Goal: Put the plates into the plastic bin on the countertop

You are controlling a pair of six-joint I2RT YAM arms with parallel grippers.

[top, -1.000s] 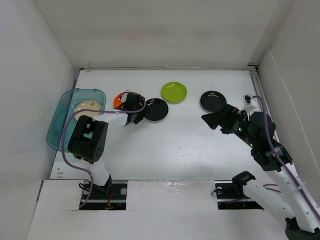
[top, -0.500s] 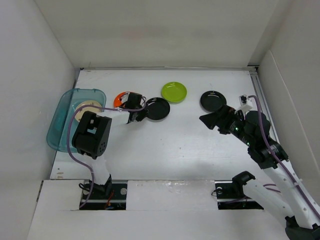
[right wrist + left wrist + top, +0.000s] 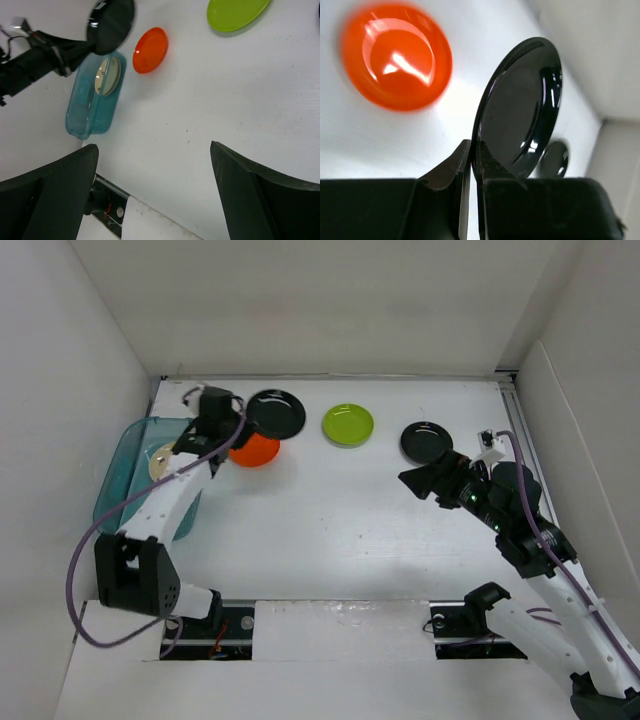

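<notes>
My left gripper's black plate hangs outside, so next my left gripper should shift left in the top view, then down into the teal bin over the cream plate (image 3: 160, 460).
My left gripper (image 3: 242, 414) (image 3: 474, 148) is shut on the rim of a glossy black plate (image 3: 276, 413) (image 3: 520, 107) and holds it tilted, off the countertop (image 3: 330, 515). Just below it an orange plate (image 3: 254, 450) (image 3: 397, 55) lies flat. The teal plastic bin (image 3: 118, 490) (image 3: 80, 117) stands to the left of both, with a cream plate (image 3: 160, 460) (image 3: 107, 75) inside. A lime green plate (image 3: 348, 425) (image 3: 237, 12) and a second black plate (image 3: 425, 442) (image 3: 554, 159) lie further right. Beside that black plate my right gripper (image 3: 418, 480) (image 3: 155, 192) hangs open, holding nothing.
White walls close in the countertop on the left, back and right. The left arm's purple cable (image 3: 85, 560) loops beside the bin. The arm bases (image 3: 210, 620) sit at the near edge.
My left gripper shut on the black plate and carried it up and back-left, past the orange plate, most of which now shows. The right arm barely shifted.
</notes>
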